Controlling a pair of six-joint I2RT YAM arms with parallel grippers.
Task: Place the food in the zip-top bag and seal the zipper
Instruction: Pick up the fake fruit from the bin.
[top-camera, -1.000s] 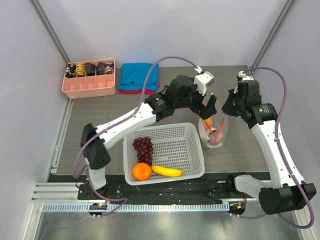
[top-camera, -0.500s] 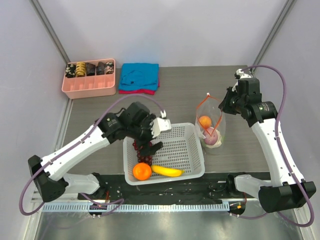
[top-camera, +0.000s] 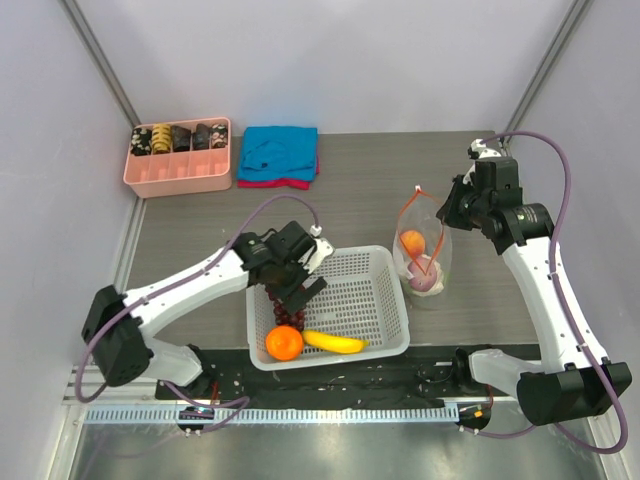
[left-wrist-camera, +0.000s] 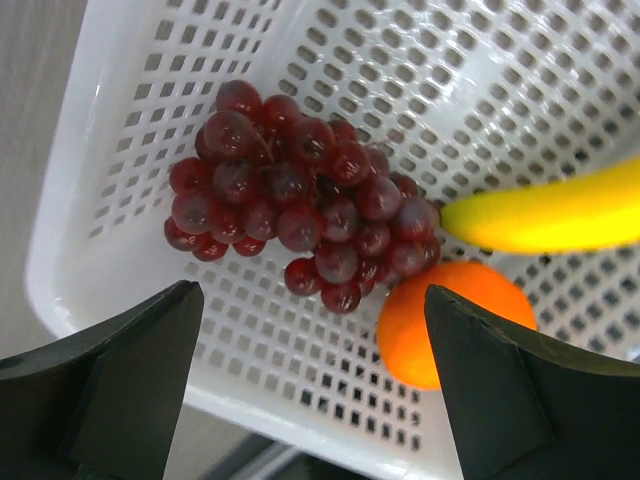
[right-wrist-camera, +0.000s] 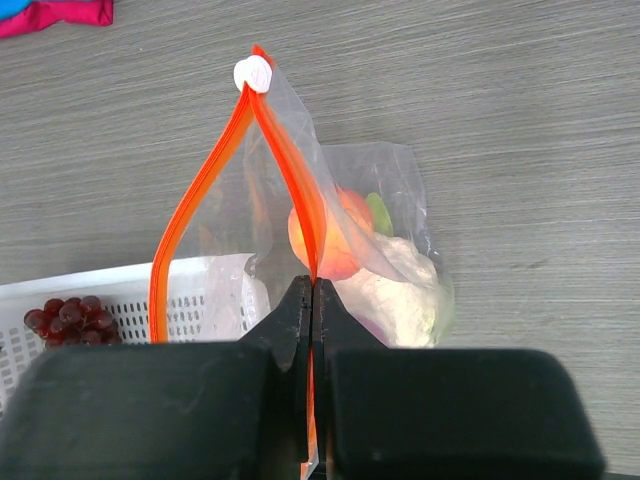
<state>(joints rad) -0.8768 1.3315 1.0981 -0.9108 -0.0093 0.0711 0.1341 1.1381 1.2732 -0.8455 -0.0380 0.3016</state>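
Observation:
The grapes lie at an angle across the gap between my left gripper's fingers, so next it will turn and come down open around the middle of the grapes (top-camera: 281, 314) (left-wrist-camera: 300, 210).
The white mesh basket (top-camera: 375, 300) (left-wrist-camera: 110, 190) holds dark purple grapes (top-camera: 281, 314) (left-wrist-camera: 300, 210), an orange (top-camera: 284, 343) (left-wrist-camera: 455, 325) and a yellow banana (top-camera: 335, 342) (left-wrist-camera: 545, 215). My left gripper (top-camera: 300, 284) (left-wrist-camera: 312, 300) hangs open just above the grapes, touching nothing. To the basket's right, the clear zip-top bag (top-camera: 443, 262) (right-wrist-camera: 405, 180) stands upright with its mouth gaping. My right gripper (top-camera: 452, 212) (right-wrist-camera: 313, 292) is shut on its orange-red zipper (top-camera: 437, 236) (right-wrist-camera: 190, 215). Inside lie a peach (top-camera: 411, 241) (right-wrist-camera: 335, 240) and white cauliflower (right-wrist-camera: 400, 285).
A pink tray (top-camera: 180, 180) of dark items sits at the back left. Beside it lies a blue cloth (top-camera: 280, 152) on a red one. The bag's white slider (right-wrist-camera: 252, 74) is at the far end of the zipper.
My left arm swung back from the bag to the basket and now hovers low over the grapes. A peach now lies in the bag. The right gripper kept its hold.

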